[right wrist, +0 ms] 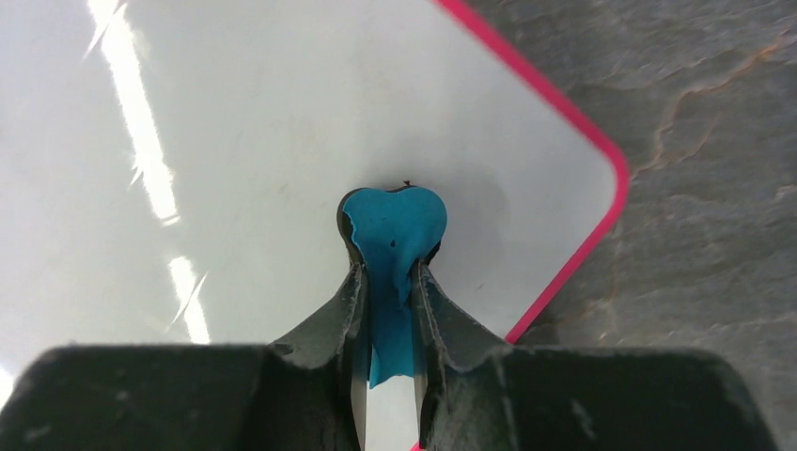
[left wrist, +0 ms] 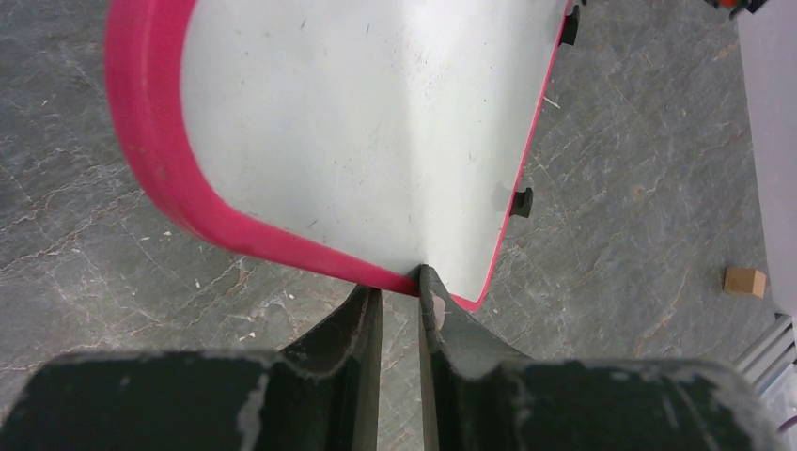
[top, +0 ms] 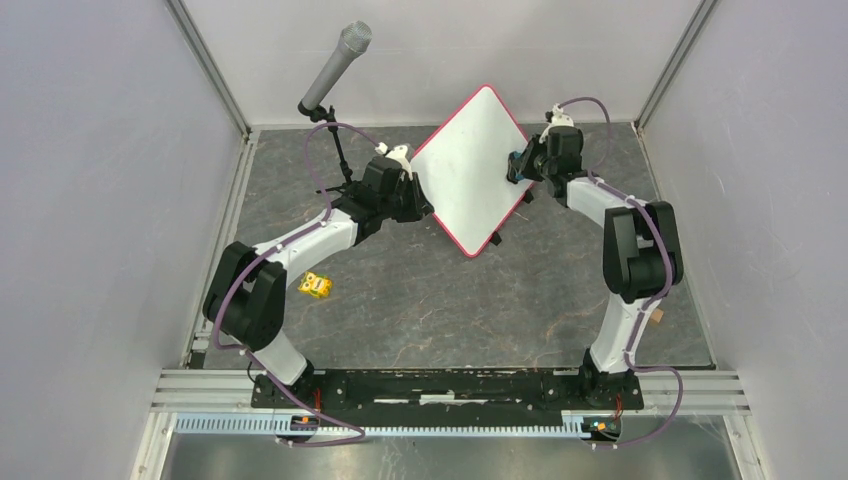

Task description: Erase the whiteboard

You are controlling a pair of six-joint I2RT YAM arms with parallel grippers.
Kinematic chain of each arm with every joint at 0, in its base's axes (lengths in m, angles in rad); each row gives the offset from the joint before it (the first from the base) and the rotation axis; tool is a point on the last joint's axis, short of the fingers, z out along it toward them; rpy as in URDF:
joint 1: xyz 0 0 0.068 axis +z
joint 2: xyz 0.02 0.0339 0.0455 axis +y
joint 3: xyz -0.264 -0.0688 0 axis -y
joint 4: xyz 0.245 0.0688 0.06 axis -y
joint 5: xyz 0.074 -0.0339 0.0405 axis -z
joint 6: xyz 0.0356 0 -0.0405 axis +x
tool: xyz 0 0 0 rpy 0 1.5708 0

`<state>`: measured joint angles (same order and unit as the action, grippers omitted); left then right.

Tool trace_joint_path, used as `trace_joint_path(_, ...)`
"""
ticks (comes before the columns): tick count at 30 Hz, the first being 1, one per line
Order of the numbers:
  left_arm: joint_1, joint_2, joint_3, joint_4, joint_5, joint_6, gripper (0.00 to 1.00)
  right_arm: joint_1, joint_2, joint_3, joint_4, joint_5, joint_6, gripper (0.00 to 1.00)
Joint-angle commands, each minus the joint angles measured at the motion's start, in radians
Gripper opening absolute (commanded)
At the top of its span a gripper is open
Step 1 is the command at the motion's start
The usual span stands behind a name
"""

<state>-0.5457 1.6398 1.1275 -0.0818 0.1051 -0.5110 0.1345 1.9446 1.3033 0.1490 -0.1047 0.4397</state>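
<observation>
I will move my right gripper back past the whiteboard's near corner next, down to bare tabletop, and release the eraser (right wrist: 390,230), as the whiteboard's side is plain white.
The whiteboard (top: 470,170), white with a thin pink-red frame, stands tilted on one corner on the grey table. My left gripper (top: 412,185) is shut on its left edge; in the left wrist view the fingertips (left wrist: 432,282) pinch the pink frame (left wrist: 282,242). My right gripper (top: 518,168) is shut on a blue eraser (right wrist: 390,230) with a black underside and presses it against the board's face (right wrist: 235,141) near the right corner. The face looks plain white in all views. I see no green marks. Small black feet (left wrist: 522,200) show on the board's edge.
A grey microphone (top: 335,65) on a black stand rises at the back left, close to the left arm. A yellow block (top: 316,285) lies on the table by the left arm's elbow. A small wooden block (left wrist: 744,281) lies near the right wall. White walls enclose the table.
</observation>
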Motion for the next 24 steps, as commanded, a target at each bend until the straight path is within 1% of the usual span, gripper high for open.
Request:
trace_joint_path(1, -0.005, -0.015, 0.041, -0.052, -0.029, 0.073, 0.09, 0.024, -0.141, -0.059, 0.064, -0.037, -0.041, 0.23)
trace_joint_path(2, -0.006, -0.017, 0.043, -0.058, -0.026, 0.069, 0.14, 0.030, -0.160, -0.066, 0.055, -0.025, -0.057, 0.23)
trace_joint_path(8, -0.005, -0.068, 0.026, -0.043, -0.010, 0.043, 0.53, 0.079, -0.270, -0.165, 0.037, 0.018, -0.139, 0.23)
trace_joint_path(11, -0.007, -0.099, 0.010, -0.022, 0.011, 0.031, 0.66, 0.105, -0.371, -0.286, 0.069, 0.066, -0.145, 0.23)
trace_joint_path(13, -0.007, -0.118, 0.003, -0.016, 0.009, 0.032, 0.71, 0.119, -0.430, -0.340, 0.075, 0.074, -0.146, 0.23)
trace_joint_path(14, -0.007, -0.126, 0.000, -0.016, 0.006, 0.034, 0.78, 0.128, -0.452, -0.351, 0.060, 0.077, -0.153, 0.23)
trace_joint_path(16, -0.007, -0.145, -0.004, -0.016, 0.000, 0.037, 0.86, 0.152, -0.487, -0.356, 0.001, 0.098, -0.185, 0.24)
trace_joint_path(21, -0.007, -0.204, -0.012, -0.023, 0.003, 0.023, 0.95, 0.248, -0.604, -0.448, -0.110, 0.187, -0.243, 0.23)
trace_joint_path(22, -0.007, -0.219, -0.012, -0.028, -0.003, 0.018, 0.99, 0.266, -0.635, -0.474, -0.128, 0.194, -0.240, 0.23)
trace_joint_path(24, -0.007, -0.248, -0.013, -0.043, -0.033, 0.018, 1.00, 0.317, -0.708, -0.565, -0.141, 0.189, -0.223, 0.23)
